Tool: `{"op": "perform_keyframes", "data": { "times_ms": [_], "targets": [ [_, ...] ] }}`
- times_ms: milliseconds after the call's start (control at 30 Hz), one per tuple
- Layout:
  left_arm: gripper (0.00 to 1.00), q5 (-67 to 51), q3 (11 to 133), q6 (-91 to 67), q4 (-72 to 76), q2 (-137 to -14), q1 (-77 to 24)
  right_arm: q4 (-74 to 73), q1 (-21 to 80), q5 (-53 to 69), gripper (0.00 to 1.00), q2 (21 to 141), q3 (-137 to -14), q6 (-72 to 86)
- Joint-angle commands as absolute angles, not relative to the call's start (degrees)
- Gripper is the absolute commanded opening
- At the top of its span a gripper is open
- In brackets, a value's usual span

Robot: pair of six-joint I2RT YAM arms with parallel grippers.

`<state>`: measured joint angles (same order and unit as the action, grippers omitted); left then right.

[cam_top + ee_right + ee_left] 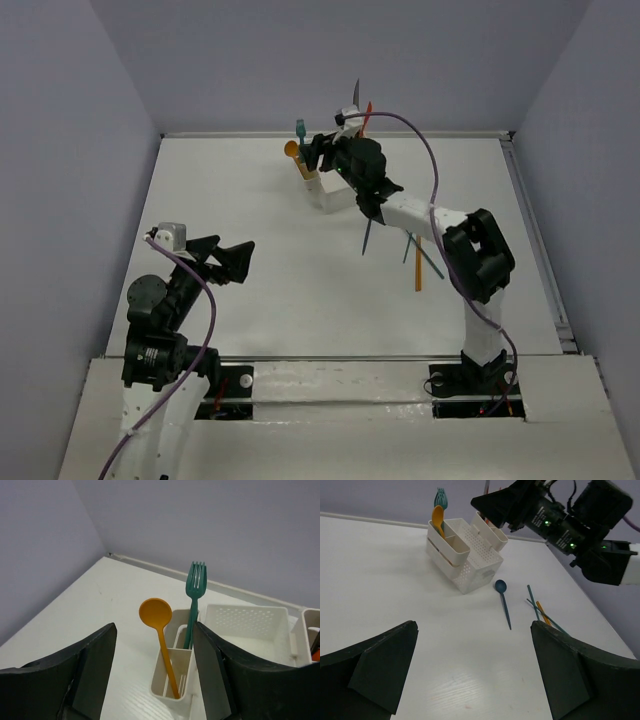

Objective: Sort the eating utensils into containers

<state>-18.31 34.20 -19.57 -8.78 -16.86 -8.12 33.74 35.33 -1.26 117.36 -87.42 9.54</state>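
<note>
My right gripper should move back, down and to the right in the top view, onto the blue spoon's handle near its bowl, since it's outside the caddy (328, 190).
The white caddy (328, 190) stands at the back centre; it also shows in the left wrist view (470, 567) and the right wrist view (250, 622). An orange spoon (156, 614) and a teal fork (196, 577) stand in its left slots. A steel knife (356, 95) and an orange knife (367, 115) stand in its right slot. A blue spoon (503, 602) lies on the table beside the caddy. My right gripper (154, 645) is open and empty just above the orange spoon's slot. My left gripper (473, 625) is open and empty over bare table at the near left.
Thin teal sticks (534, 600) and an orange stick (543, 616) lie crossed on the table right of the blue spoon, under the right arm (470, 250). No teal spoon can be made out. Grey walls enclose the table on three sides.
</note>
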Motion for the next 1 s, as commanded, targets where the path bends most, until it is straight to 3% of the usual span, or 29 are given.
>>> {"op": "perform_keyframes", "data": {
  "times_ms": [0,300,567,967],
  "targets": [
    [0.99,-20.04,33.49,-18.99,-5.19,-17.75,-7.03,29.98,35.77,-3.69,0.68,106.27,-82.37,12.39],
    [0.99,-21.79,33.14,-19.07,-4.22,-19.33,-5.89,15.49,35.77,-14.76,0.68,89.75,-61.18,19.94],
    [0.99,-22.41,32.87,-19.25,-3.78,-19.34,-5.36,-8.32,35.77,-21.62,0.66,92.71,-63.62,22.94],
    [0.99,-23.90,32.61,-19.16,-3.25,-18.72,-5.36,-12.75,29.81,-16.72,0.54,106.69,-71.18,23.20]
  ]
}}
